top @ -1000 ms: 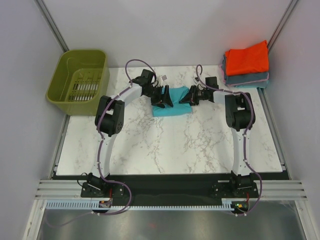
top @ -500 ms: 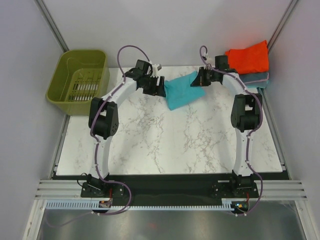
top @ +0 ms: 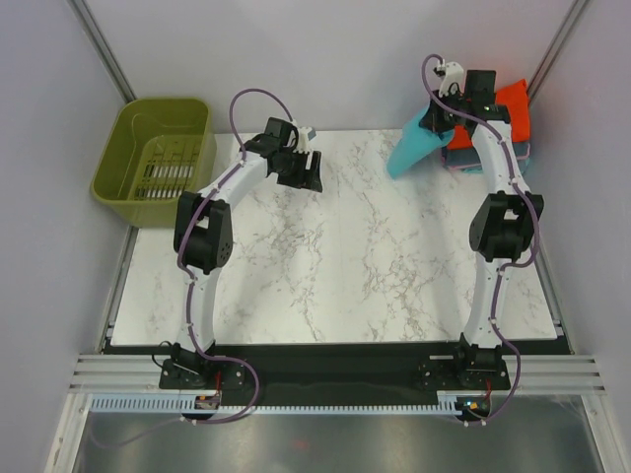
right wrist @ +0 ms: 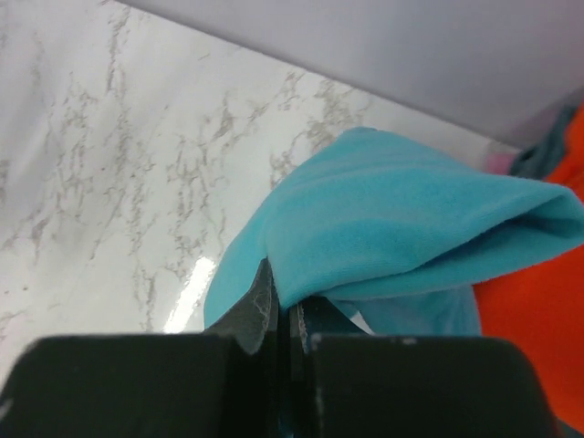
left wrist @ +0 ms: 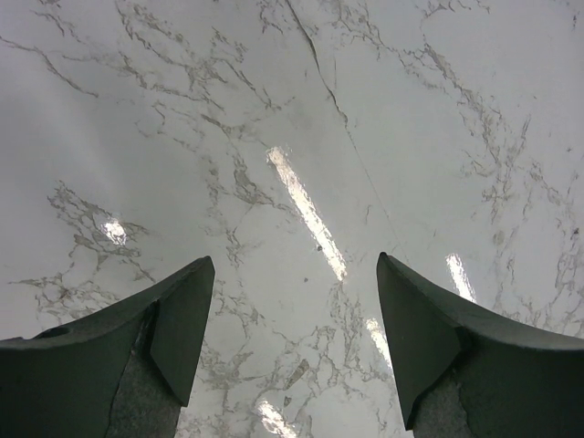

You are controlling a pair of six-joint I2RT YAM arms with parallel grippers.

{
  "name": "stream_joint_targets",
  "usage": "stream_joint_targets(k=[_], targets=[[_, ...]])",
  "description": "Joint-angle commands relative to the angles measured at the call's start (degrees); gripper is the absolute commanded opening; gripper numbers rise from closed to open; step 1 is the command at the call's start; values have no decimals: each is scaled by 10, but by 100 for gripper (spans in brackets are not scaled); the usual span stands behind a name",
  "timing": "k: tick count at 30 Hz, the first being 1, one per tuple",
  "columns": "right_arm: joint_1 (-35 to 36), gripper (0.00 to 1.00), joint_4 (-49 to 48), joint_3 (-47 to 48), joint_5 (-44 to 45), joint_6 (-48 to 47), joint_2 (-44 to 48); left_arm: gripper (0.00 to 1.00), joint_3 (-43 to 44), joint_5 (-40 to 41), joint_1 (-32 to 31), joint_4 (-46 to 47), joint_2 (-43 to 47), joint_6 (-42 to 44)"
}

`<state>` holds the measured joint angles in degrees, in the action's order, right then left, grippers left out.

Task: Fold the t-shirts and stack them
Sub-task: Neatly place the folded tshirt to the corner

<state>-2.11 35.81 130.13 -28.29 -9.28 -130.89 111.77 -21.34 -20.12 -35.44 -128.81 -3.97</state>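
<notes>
The right gripper carries the teal t-shirt [top: 412, 150] to the right in the top view next, over the stack's orange-red top [top: 517, 108], and releases it.
My right gripper [top: 441, 118] is shut on the folded teal t-shirt [top: 412, 150] and holds it in the air at the far right of the table, right beside the stack. The teal cloth [right wrist: 401, 228] drapes over the closed fingers in the right wrist view. The stack holds the orange-red t-shirt [top: 511, 106] on top, also in the right wrist view [right wrist: 529, 319], with a grey-blue one [top: 521, 155] beneath. My left gripper [top: 308, 175] is open and empty above bare marble [left wrist: 301, 182] at the far left-middle.
An olive-green plastic basket [top: 158, 148] stands on the table's far left corner. Grey walls close in at the back and both sides. The marble table top [top: 325, 266] lies between the arms.
My right gripper has carried the teal t-shirt up and to the right, from the table's far middle to beside the stack. My left gripper has let go of it and stays open.
</notes>
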Motion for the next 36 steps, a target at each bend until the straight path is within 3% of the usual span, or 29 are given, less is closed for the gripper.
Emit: stream_joint_targets(k=[1, 8, 18, 25, 32, 36], targets=[[-10, 0, -7, 95, 39, -51, -3, 80, 9, -6, -4, 0, 10, 19], [-18, 0, -14, 156, 76, -113, -23, 80, 2, -10, -6, 0, 8, 17], [-33, 0, -137, 213, 116, -127, -62, 80, 11, -10, -19, 5, 3, 12], [-33, 0, -228, 203, 145, -131, -85, 80, -4, 3, -34, 1, 15, 24], [-39, 0, -236, 152, 151, -157, -49, 80, -12, 15, -36, 0, 23, 34], [-62, 0, -242, 183, 165, -131, -59, 80, -3, 10, -38, 1, 16, 29]])
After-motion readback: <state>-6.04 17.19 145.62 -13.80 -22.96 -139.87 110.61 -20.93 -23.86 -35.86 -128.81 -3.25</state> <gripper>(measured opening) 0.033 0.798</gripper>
